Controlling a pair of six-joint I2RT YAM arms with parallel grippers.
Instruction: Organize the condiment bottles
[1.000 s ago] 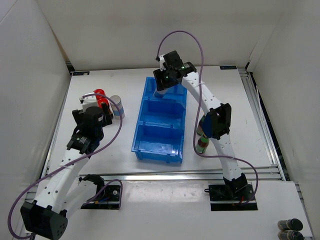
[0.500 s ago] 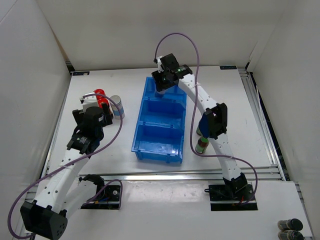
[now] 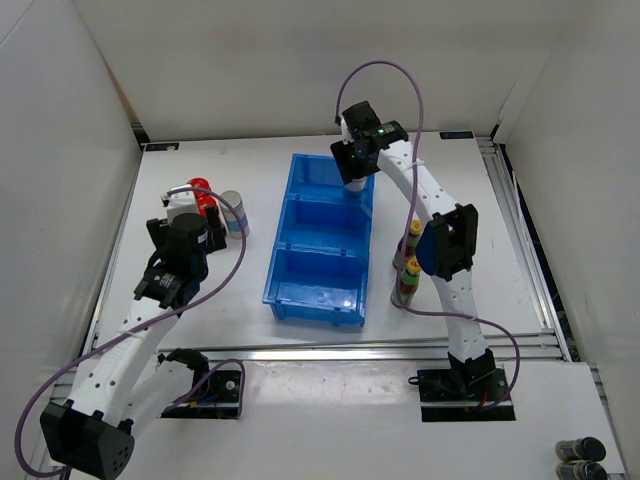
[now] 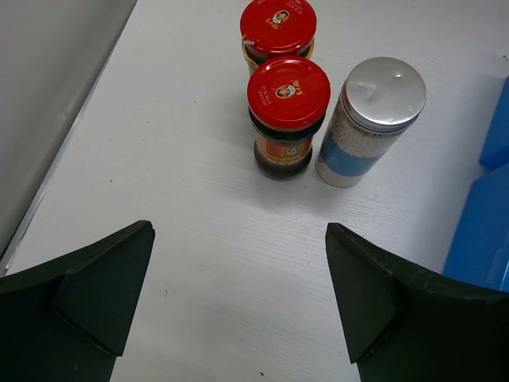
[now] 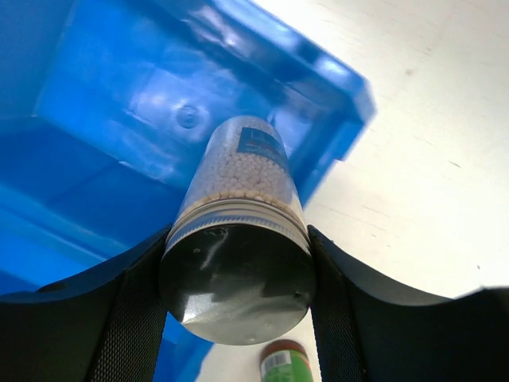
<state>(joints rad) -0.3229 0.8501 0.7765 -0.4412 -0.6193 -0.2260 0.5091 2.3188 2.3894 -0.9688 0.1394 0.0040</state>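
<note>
I will lower the silver-capped bottle of white beads with my right gripper down into the bin's far section (image 3: 342,189) (image 5: 227,111) and release it there, because that section is right below my gripper.
My right gripper (image 3: 357,168) is shut on a silver-capped bottle of white beads (image 5: 238,231) and holds it over the far end of the blue bin (image 3: 283,235). My left gripper (image 4: 238,231) is open and empty, a little short of two red-capped dark jars (image 4: 288,111) (image 4: 278,28) and a second silver-capped bottle (image 4: 370,119). These three stand together on the table left of the bin (image 3: 215,205). Two slim dark bottles (image 3: 411,236) (image 3: 404,288) stand right of the bin, by the right arm. One with a green label shows in the right wrist view (image 5: 285,362).
The blue bin has three compartments in a row; its far compartment (image 5: 95,119) lies under the held bottle. White walls close the table at the back and on the left. More bottles (image 3: 580,455) sit off the table at the bottom right.
My right gripper has moved to the right along the bin's far end, with the silver-capped bottle in it. The two slim bottles now show more. The left arm has not moved.
</note>
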